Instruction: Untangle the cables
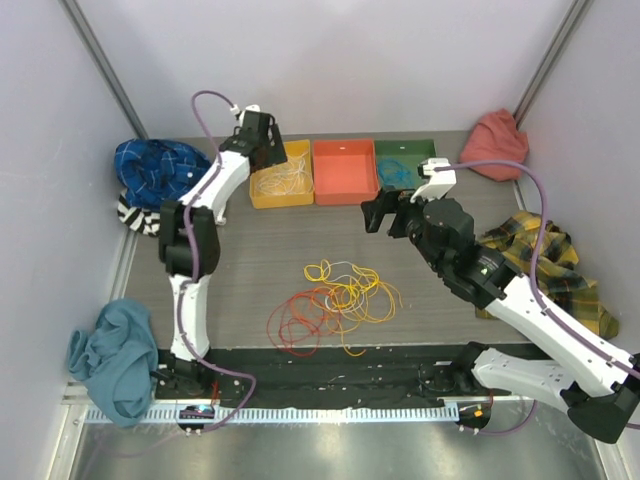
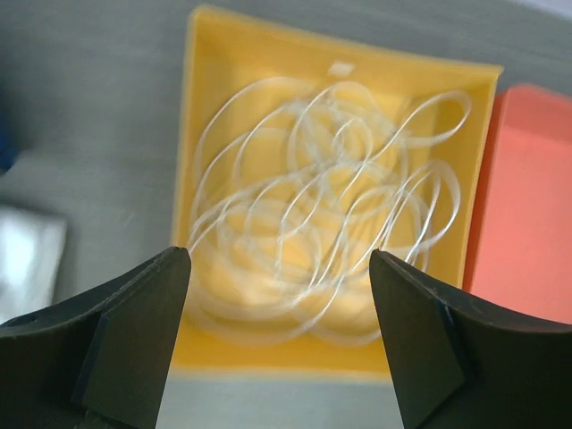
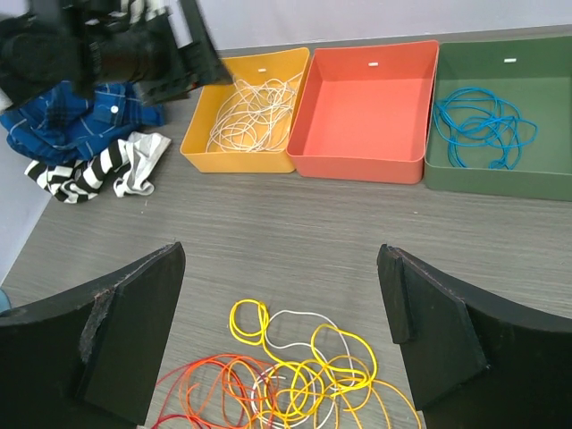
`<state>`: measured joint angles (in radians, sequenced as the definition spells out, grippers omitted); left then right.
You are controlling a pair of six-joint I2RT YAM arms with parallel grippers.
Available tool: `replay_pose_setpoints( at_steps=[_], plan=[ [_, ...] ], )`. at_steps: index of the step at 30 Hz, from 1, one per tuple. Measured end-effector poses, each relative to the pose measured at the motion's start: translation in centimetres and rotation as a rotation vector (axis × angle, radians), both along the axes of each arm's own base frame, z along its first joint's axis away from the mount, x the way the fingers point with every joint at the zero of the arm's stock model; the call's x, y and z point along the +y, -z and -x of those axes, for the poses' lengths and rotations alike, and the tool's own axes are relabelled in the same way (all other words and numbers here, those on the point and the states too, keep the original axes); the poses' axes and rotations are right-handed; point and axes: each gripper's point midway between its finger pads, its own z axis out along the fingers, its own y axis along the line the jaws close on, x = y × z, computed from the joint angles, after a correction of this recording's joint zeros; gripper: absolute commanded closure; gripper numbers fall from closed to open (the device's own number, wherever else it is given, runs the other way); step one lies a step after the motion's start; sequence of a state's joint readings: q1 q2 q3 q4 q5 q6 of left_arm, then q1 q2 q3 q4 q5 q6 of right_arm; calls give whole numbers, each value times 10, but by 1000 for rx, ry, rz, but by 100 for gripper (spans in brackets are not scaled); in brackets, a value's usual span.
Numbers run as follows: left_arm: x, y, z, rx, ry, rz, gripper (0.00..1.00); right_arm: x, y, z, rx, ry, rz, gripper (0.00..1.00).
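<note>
The right gripper descends to its left in the top view onto the far yellow loop next, since that loop juts clear of the tangle.
A tangle of yellow, orange, red and white cables lies on the table's front middle; it also shows at the bottom of the right wrist view. A loose white cable coil lies in the yellow bin. My left gripper hovers open and empty over that bin's near edge. My right gripper is open and empty, raised above the table behind the tangle. A blue cable lies in the green bin.
An orange bin stands empty between the yellow and green bins. Cloths lie around: blue and striped back left, teal front left, pink back right, yellow plaid under the right arm.
</note>
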<state>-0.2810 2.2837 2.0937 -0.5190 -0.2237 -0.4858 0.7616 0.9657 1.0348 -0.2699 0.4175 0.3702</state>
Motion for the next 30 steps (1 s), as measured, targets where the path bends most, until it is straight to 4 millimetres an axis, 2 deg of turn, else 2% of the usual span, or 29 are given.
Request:
replay_pose_setpoints(
  at_steps=[3, 6, 9, 11, 12, 14, 16, 18, 19, 20, 22, 28, 30],
  plan=[
    [16, -16, 43, -8, -41, -26, 13, 0, 3, 0, 3, 1, -3, 0],
    [17, -58, 94, -85, -50, -16, 13, 0, 16, 1, 22, 5, 0, 0],
    [-9, -108, 143, -201, 2, 35, 12, -1, 41, 2, 66, 12, 18, 0],
    [-30, -124, 174, -248, 44, 73, 7, -1, 62, 2, 107, 26, 32, 0],
    [-41, -124, 190, -248, 68, 88, 7, -1, 71, 1, 128, 34, 39, 0],
    [-51, -104, 218, -206, 99, 102, 7, 0, 96, 0, 182, 45, 64, 6],
    [-49, -68, 242, -124, 106, 84, 8, 3, 119, 1, 233, 42, 97, 11],
    [-38, -33, 264, -39, 99, 52, 9, 9, 140, 2, 288, 16, 125, 27],
    [-32, -18, 276, 1, 94, 38, 10, 14, 150, 2, 313, 0, 136, 38],
    [-27, -11, 285, 23, 89, 31, 11, 20, 158, 2, 336, -24, 137, 43],
    [-19, -9, 297, 28, 79, 43, 13, 33, 169, 3, 372, -70, 129, 47],
    [-3, -54, 318, -105, 46, 172, 15, 79, 216, 0, 511, -207, 132, 36],
    [3, -57, 327, -130, 38, 204, 15, 90, 230, 1, 548, -238, 131, 35]
  ],
)
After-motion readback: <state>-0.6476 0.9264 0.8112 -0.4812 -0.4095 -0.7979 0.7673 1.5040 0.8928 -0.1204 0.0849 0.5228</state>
